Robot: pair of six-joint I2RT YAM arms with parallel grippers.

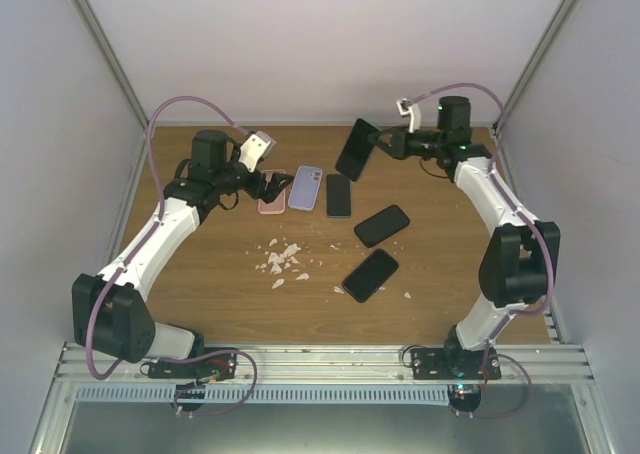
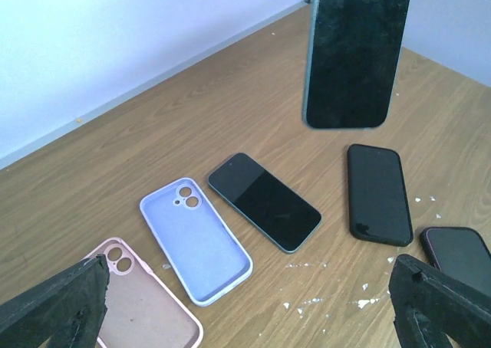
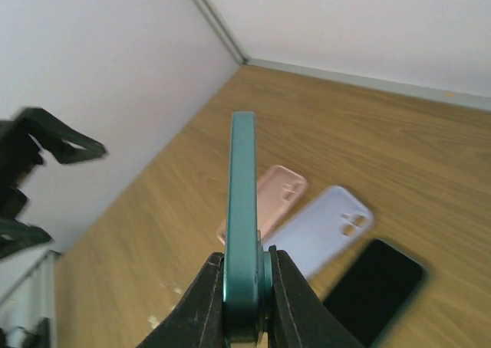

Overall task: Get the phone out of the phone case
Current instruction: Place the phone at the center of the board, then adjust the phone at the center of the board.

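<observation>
The right gripper moves down toward that clear patch (image 1: pixel 374 193) next and releases the held phone atop the table, because bare wood lies open beside the bare green-edged phone.
My right gripper (image 1: pixel 383 143) is shut on a bare phone with a green edge (image 1: pixel 357 149) and holds it upright above the table's far middle. In the right wrist view the green-edged phone (image 3: pixel 243 210) stands edge-on between my shut fingers (image 3: pixel 201 302). In the left wrist view the held phone (image 2: pixel 354 53) hangs screen-forward at the top. My left gripper (image 1: pixel 262 187) is open and empty, high above a pink empty case (image 1: pixel 271 192); its fingers (image 2: pixel 54 306) frame the view's bottom corners.
On the wooden table lie a lilac empty case (image 1: pixel 305 187), another bare green-edged phone (image 1: pixel 339 195), and two dark cased phones (image 1: pixel 381 225) (image 1: pixel 370 275). White crumbs (image 1: pixel 283 259) are scattered mid-table. Walls enclose the table on the left, back and right.
</observation>
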